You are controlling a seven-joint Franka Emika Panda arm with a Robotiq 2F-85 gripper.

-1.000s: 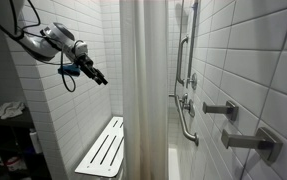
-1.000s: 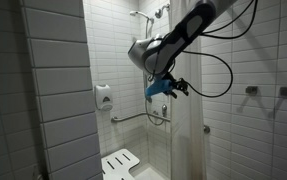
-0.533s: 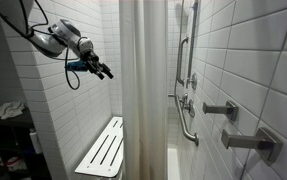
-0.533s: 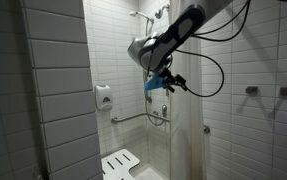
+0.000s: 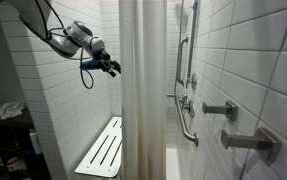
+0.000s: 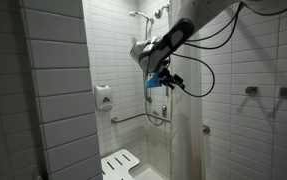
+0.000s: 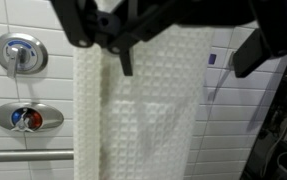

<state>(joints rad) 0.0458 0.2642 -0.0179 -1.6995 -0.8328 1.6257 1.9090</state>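
Note:
The curtain's edge hangs just beyond my spread fingers. Next I will move my gripper toward the cloth, turn it slightly, and close on that edge.
A white waffle-textured shower curtain hangs full height in the middle of the shower. My gripper is held high beside the tiled wall, just short of the curtain's edge. In the wrist view the gripper comes in from the top, its two dark fingers spread wide and nothing between them. The curtain hangs straight ahead, its right edge falling between the fingers. I cannot tell whether a finger touches the cloth. In an exterior view the gripper points at the curtain.
A white slatted fold-down seat sits low on the wall below the arm. Chrome valve handles and a grab bar are on the tiled wall beyond the curtain. A soap dispenser hangs on the wall. Metal fittings jut out nearby.
The arm has swung toward the curtain and slightly upward. The jaws have stayed open.

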